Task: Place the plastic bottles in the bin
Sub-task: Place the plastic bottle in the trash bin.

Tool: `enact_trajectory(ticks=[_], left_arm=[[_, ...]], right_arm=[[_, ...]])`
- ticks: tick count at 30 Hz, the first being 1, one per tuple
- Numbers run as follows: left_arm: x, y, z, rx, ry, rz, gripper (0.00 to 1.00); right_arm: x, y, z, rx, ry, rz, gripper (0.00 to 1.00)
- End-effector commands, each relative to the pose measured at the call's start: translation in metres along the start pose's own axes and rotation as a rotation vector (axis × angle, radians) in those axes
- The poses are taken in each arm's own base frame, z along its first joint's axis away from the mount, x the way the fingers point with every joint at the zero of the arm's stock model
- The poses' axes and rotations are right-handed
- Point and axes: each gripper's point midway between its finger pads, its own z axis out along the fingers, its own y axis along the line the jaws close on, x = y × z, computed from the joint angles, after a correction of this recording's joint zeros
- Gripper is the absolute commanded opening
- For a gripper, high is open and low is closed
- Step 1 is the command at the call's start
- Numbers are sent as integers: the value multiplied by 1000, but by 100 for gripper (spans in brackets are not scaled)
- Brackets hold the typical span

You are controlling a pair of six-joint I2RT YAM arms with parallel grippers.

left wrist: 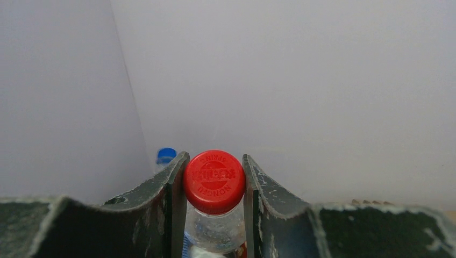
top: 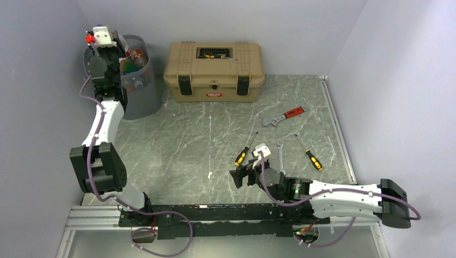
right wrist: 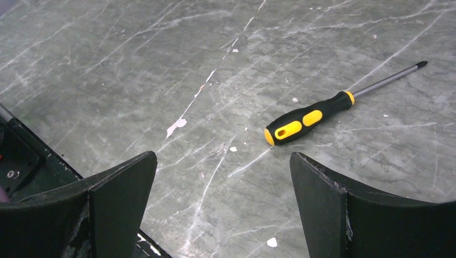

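My left gripper will lower next and release the red-capped bottle among the bottles crowding the bin.
My left gripper [top: 92,40] is raised over the left rim of the grey mesh bin [top: 144,97] in the back left corner. It is shut on a clear plastic bottle with a red cap [left wrist: 214,181]; the cap sits between the fingertips and the body hangs below, mostly hidden. A blue-capped bottle [left wrist: 166,156] shows just behind the left finger. Several bottles [top: 134,60] lie inside the bin. My right gripper [top: 243,175] hovers low over the table near the front, open with nothing between its fingers [right wrist: 123,188].
A tan toolbox [top: 214,70] stands at the back, right of the bin. A yellow-black screwdriver [right wrist: 306,118] lies just ahead of the right gripper. Another screwdriver [top: 309,153], a silver wrench [top: 280,153] and a red-handled wrench [top: 285,115] lie to the right. Walls close in on three sides.
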Motion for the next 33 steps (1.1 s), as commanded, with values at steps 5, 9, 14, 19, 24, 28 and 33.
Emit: enact_trajectory(ticks=[5, 9, 14, 19, 24, 28, 33], left_arm=[[-22, -24, -8, 139, -100, -151, 0], [-68, -29, -11, 178, -184, -192, 0], [-127, -10, -24, 100, -275, -128, 0], [-157, 25, -40, -79, -286, -7, 0], [-144, 57, -45, -247, -203, 83, 0], [-122, 68, -42, -310, -142, 124, 0], [-87, 91, -37, -401, -53, 138, 0]], right_arm=[[-16, 2, 0, 2, -64, 21, 99], [-17, 0, -1, 9, -65, 24, 99], [-21, -1, -3, 8, -79, 34, 99], [-20, 1, -4, -5, -73, 41, 99], [-17, 0, -5, -9, -68, 47, 99], [-14, -3, -8, -9, -65, 54, 99], [-12, -9, -12, 0, -69, 70, 99]])
